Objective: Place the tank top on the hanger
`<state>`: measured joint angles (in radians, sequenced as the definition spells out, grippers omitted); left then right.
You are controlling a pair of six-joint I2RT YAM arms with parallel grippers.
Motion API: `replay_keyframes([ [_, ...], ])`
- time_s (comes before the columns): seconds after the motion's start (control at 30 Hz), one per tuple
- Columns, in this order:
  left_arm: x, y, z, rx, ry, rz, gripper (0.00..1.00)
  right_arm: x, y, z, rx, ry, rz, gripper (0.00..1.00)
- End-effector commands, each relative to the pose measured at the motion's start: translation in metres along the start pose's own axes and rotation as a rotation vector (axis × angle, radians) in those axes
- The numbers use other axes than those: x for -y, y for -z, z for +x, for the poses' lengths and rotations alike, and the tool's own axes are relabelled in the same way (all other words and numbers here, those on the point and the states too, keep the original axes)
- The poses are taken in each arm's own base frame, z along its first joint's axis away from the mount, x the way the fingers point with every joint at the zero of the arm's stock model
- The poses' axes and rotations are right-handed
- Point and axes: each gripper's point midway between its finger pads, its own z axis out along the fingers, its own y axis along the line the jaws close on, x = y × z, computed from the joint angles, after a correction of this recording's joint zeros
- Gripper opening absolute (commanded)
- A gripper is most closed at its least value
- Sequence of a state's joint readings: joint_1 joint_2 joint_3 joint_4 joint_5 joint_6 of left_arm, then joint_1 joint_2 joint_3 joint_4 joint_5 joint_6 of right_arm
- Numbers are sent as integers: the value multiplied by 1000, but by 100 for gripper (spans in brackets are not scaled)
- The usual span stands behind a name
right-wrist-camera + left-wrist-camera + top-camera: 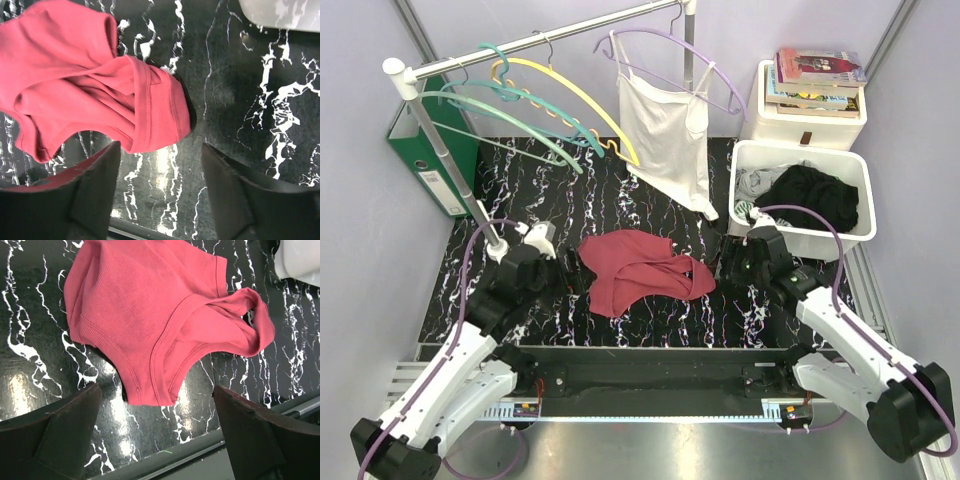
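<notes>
The yellow hanger's near end hangs above and outward of my right gripper and sticks out past the teal hangers, so my right gripper needs to lift outward to close on it.
The maroon tank top lies crumpled on the black marbled table, between my two grippers. It also shows in the left wrist view and in the right wrist view. The yellow hanger hangs by its hook on the rail at the back left, among teal hangers. My left gripper is open and empty just left of the tank top; in its wrist view the fabric edge lies ahead of its jaws. My right gripper is open and empty just right of the tank top.
Teal hangers share the rail. A lilac hanger carries a white camisole. A white bin with a black garment stands right. Books sit on a white box. A green binder stands left.
</notes>
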<state>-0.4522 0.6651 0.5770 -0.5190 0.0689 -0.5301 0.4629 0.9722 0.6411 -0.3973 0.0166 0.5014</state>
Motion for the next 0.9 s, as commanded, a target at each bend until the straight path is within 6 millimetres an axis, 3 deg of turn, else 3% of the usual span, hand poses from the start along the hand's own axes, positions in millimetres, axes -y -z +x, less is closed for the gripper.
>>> replay_keyframes([
  [0.0,33,28,-42,103,-60,107,99,-24,21,-37,126,26,-85,77],
  [0.1,40,34,-51,86,-146,119,99,-36,26,-45,128,75,-134,78],
  [0.23,33,33,-66,97,-234,54,99,-50,31,-58,144,135,-188,79],
  [0.43,12,32,-72,130,-232,-44,99,-102,67,-104,281,203,-389,79],
  [0.63,-3,49,-79,239,-190,-109,99,-153,106,-155,432,267,-566,79],
  [0.7,-6,53,-82,263,-183,-124,99,-164,108,-167,454,286,-585,79],
  [0.73,-6,54,-82,268,-184,-127,99,-176,122,-181,499,303,-621,79],
  [0.8,-7,56,-82,274,-180,-128,99,-186,123,-190,518,319,-647,79],
  [0.83,-7,56,-82,271,-182,-127,99,-196,133,-201,558,327,-675,79],
  [0.87,-7,56,-82,271,-181,-129,99,-201,129,-204,557,332,-681,79],
])
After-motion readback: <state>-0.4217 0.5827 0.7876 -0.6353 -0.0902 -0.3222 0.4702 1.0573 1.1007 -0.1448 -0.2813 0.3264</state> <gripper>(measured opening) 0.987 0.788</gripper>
